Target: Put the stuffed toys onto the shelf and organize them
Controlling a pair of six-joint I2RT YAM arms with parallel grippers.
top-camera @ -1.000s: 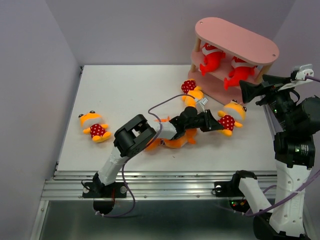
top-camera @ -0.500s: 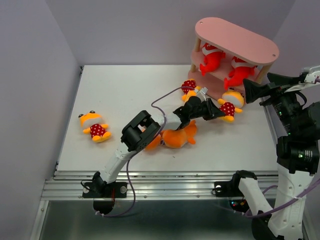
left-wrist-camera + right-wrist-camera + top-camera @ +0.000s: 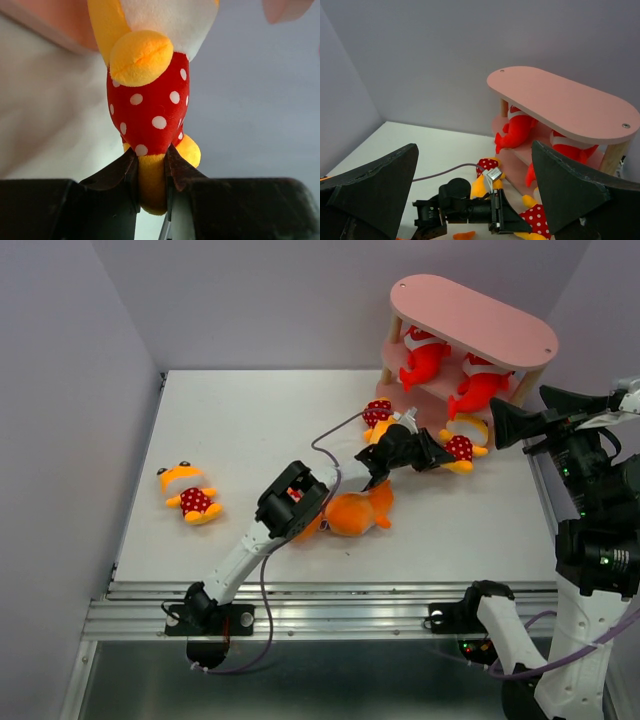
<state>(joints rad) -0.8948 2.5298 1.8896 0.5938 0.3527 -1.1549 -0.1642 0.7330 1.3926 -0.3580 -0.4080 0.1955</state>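
Observation:
The left gripper moves outward next and carries the figure deeper over the lowest board, since the dotted body and legs stick out past that board's front edge.
My left gripper [image 3: 437, 452] is shut on the yellow leg of a yellow-orange figure with a red white-dotted body [image 3: 461, 446]. It holds the figure at the front of the lowest board of the pink shelf [image 3: 470, 315]. In the left wrist view the fingers [image 3: 127, 167] pinch the leg below the dotted body [image 3: 150, 117]. Two red sharks [image 3: 425, 356] [image 3: 478, 386] lie on the middle board. A second figure [image 3: 378, 415] lies by the shelf's left foot, a third [image 3: 188, 492] at the far left. An orange shark [image 3: 355, 512] lies mid-table. My right gripper [image 3: 505, 422] is open and empty, right of the shelf.
The left arm's purple cable [image 3: 335, 435] loops over the table behind the arm. Something orange [image 3: 312, 528] shows beneath the left forearm, mostly hidden. Purple walls close in the back and both sides. The right wrist view shows the shelf [image 3: 560, 97] and the left gripper [image 3: 520, 225] from the right.
My left gripper has carried the dotted figure a little way back, from just in front of the shelf to the shelf's lowest board. The right gripper has shifted slightly right.

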